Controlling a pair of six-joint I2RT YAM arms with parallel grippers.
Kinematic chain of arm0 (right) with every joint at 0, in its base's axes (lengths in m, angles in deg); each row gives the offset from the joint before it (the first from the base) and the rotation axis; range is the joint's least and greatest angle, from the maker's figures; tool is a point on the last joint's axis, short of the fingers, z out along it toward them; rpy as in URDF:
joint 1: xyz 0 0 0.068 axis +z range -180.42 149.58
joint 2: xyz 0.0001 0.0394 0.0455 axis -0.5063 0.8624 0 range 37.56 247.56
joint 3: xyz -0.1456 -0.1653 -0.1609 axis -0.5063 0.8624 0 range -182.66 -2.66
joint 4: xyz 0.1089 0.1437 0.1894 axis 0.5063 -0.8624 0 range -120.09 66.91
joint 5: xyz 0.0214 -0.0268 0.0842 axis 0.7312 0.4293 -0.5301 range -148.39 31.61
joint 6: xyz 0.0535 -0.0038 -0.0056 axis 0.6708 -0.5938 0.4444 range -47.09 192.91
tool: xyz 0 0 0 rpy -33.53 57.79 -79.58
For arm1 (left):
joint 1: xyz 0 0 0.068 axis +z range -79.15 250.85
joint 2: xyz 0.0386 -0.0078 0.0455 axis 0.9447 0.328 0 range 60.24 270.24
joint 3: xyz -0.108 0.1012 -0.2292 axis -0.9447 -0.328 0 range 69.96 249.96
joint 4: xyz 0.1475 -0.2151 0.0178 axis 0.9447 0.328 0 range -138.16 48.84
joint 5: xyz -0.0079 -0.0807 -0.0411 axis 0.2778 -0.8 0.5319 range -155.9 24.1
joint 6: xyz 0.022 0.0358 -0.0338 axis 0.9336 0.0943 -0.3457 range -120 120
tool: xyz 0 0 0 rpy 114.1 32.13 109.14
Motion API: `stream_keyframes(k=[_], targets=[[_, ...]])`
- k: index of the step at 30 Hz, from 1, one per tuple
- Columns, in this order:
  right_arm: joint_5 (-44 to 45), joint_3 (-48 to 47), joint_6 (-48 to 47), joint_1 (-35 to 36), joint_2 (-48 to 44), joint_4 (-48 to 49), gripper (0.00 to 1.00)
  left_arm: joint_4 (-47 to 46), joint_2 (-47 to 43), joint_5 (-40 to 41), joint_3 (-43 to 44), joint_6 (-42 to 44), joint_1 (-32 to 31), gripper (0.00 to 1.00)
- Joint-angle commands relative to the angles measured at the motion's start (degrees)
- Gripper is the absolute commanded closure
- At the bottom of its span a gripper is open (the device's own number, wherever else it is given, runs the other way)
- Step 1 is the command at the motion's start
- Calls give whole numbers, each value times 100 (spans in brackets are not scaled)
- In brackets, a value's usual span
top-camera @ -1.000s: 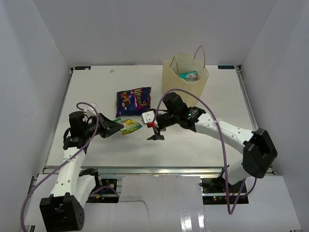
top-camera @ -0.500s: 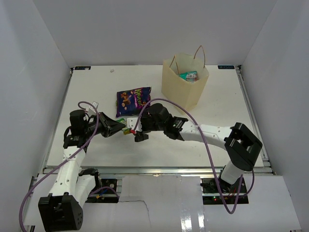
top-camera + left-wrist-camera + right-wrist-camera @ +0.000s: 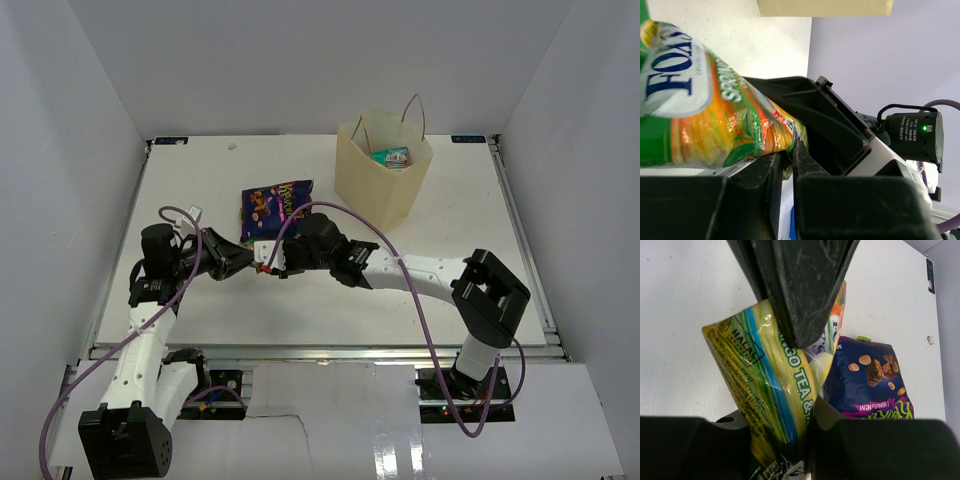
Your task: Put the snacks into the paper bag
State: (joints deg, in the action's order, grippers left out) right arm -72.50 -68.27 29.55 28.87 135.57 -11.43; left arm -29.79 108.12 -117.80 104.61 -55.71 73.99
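The paper bag stands open, so next my right gripper will swing up, outward and to the right in the top view, over the paper bag's opening (image 3: 384, 141) and let go.
A green-yellow snack packet (image 3: 705, 115) hangs over the table between both grippers. My left gripper (image 3: 787, 150) is shut on one end of it. My right gripper (image 3: 785, 430) is shut on the other end (image 3: 770, 390), and the left gripper's fingers (image 3: 800, 290) show just above it. In the top view the two grippers meet tip to tip, left (image 3: 248, 262) and right (image 3: 270, 262), left of table centre. A purple snack packet (image 3: 275, 205) lies flat just behind them. The paper bag (image 3: 383, 180) stands upright at the back right with a teal packet (image 3: 392, 157) inside.
White walls enclose the table on the left, back and right. The right arm's forearm (image 3: 400, 272) stretches across the table's middle, in front of the bag. A purple cable loops over each arm.
My right arm swung left from table centre to the left gripper and closed on the free end of the green-yellow packet. The left arm stayed put, still gripping.
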Motion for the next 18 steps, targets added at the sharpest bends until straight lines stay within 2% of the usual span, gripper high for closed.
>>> stream_keyframes(k=[1,3,4,5,6,7,11,14,18], targets=[[-214,-418,213,22,-54,162,76,-132,-156,-216,191,-90,-32,96],[-294,-375,205,22,-116,82,81,-62,-156,-128,217,-99,-32,83],[-355,-331,196,30,-212,47,85,-1,-147,-67,339,-46,-32,69],[-391,-287,135,22,-265,-23,90,174,-121,91,453,50,-32,63],[-408,-182,117,22,-327,-67,92,263,-51,162,585,146,-32,58],[-461,-120,90,4,-458,-111,92,342,-16,250,882,374,-32,49],[-891,21,64,-163,-819,-750,92,851,160,776,1648,929,-32,41],[-1356,-57,142,-470,-1082,-1156,92,1219,196,1058,2070,1289,-32,41],[-1892,-610,703,-1180,-1363,-2035,92,1643,29,1691,2212,1693,-32,36]])
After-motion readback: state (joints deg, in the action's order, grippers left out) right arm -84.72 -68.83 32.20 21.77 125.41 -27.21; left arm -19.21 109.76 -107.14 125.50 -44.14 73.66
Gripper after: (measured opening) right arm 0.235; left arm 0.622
